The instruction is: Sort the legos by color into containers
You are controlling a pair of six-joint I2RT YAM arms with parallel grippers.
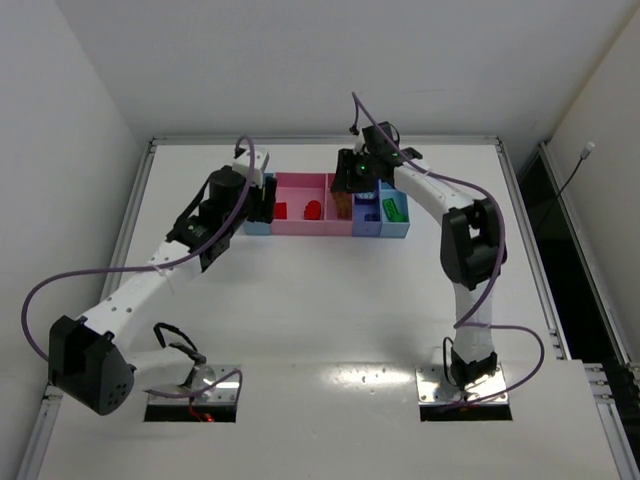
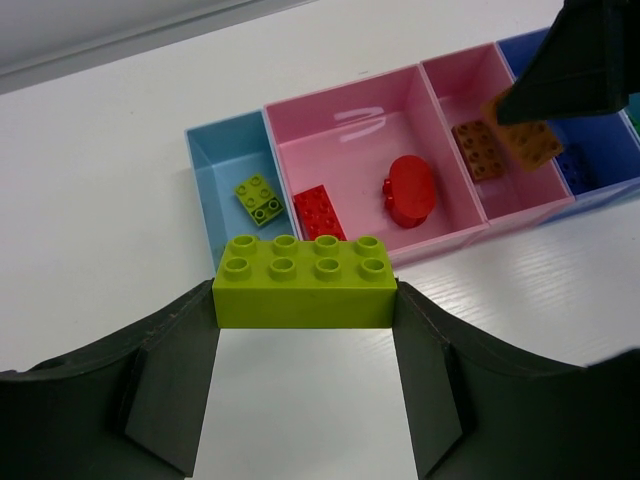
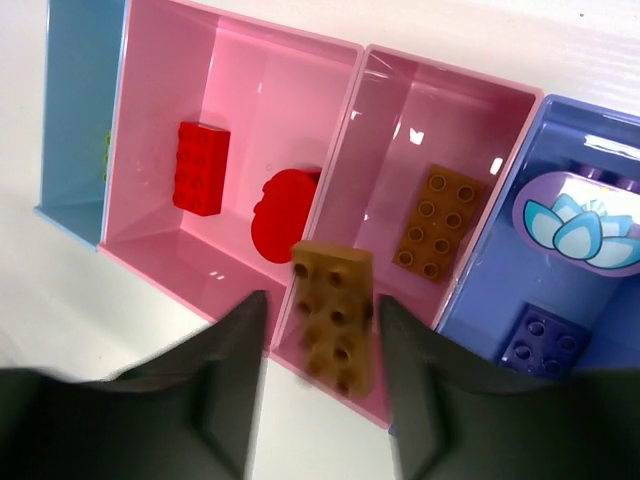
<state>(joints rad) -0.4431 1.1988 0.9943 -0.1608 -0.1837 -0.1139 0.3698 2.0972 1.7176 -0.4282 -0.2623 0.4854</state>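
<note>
My left gripper should next move down and outward over the light blue tray to free the brick, with the same-colored one inside below and outward of my gripper.
My left gripper (image 2: pixel 305 300) is shut on a yellow-green brick (image 2: pixel 305 285), holding it by its ends just in front of the light blue tray (image 2: pixel 215 165), where a small yellow-green brick (image 2: pixel 258 198) lies. My right gripper (image 3: pixel 322 310) is open above the narrow pink tray (image 3: pixel 385 95). A blurred brown brick (image 3: pixel 335 315) falls from between its fingers, with a gap on each side. A brown brick (image 3: pixel 437 222) lies in that tray. The wide pink tray (image 3: pixel 150 150) holds a red brick (image 3: pixel 200 167) and a red round piece (image 3: pixel 285 215).
The periwinkle tray (image 3: pixel 505 290) holds a purple brick (image 3: pixel 543 340) and a piece printed with a lotus (image 3: pixel 580 220). A green brick (image 1: pixel 393 208) lies in the blue tray at the row's right end. The trays stand in a row at the table's far side, between both arms.
</note>
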